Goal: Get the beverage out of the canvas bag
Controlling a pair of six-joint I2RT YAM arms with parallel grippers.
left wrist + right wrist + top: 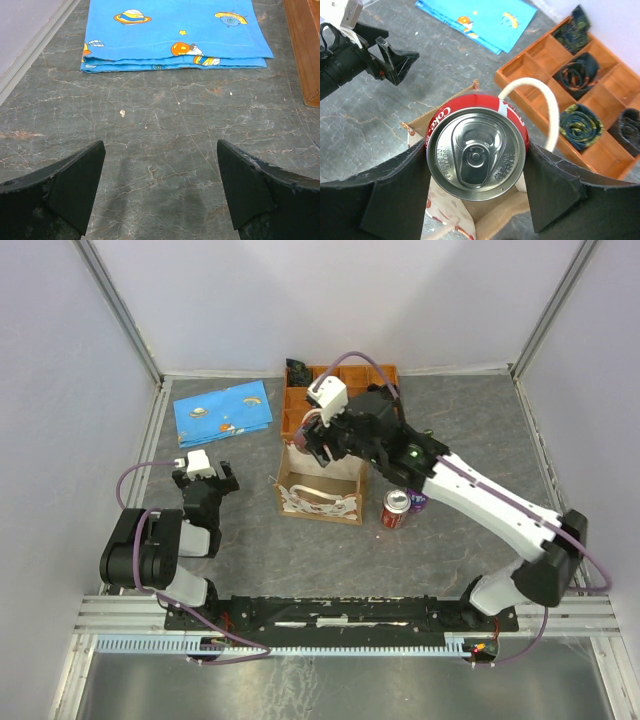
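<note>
My right gripper will next cross to its right in the top view, go down to the bare tabletop beside the bag, lower the can and let go.
The beverage, a red Coke can (476, 150), hangs top-up between the black fingers of my right gripper (476, 156), which is shut on its sides. It is above the mouth of the canvas bag (495, 215), whose tan inside shows below it and whose cream handle (547, 105) loops up on the right. From above, the bag (320, 495) stands mid-table with my right gripper (335, 440) over its far edge, hiding the can. My left gripper (160, 190) is open over bare table, left of the bag (205, 478).
A red can (397, 509) and a purple one (419, 501) stand just right of the bag. The orange compartment tray (300, 400) with rolled fabrics (577, 125) lies behind it. A folded blue cloth (222, 412) lies at the far left.
</note>
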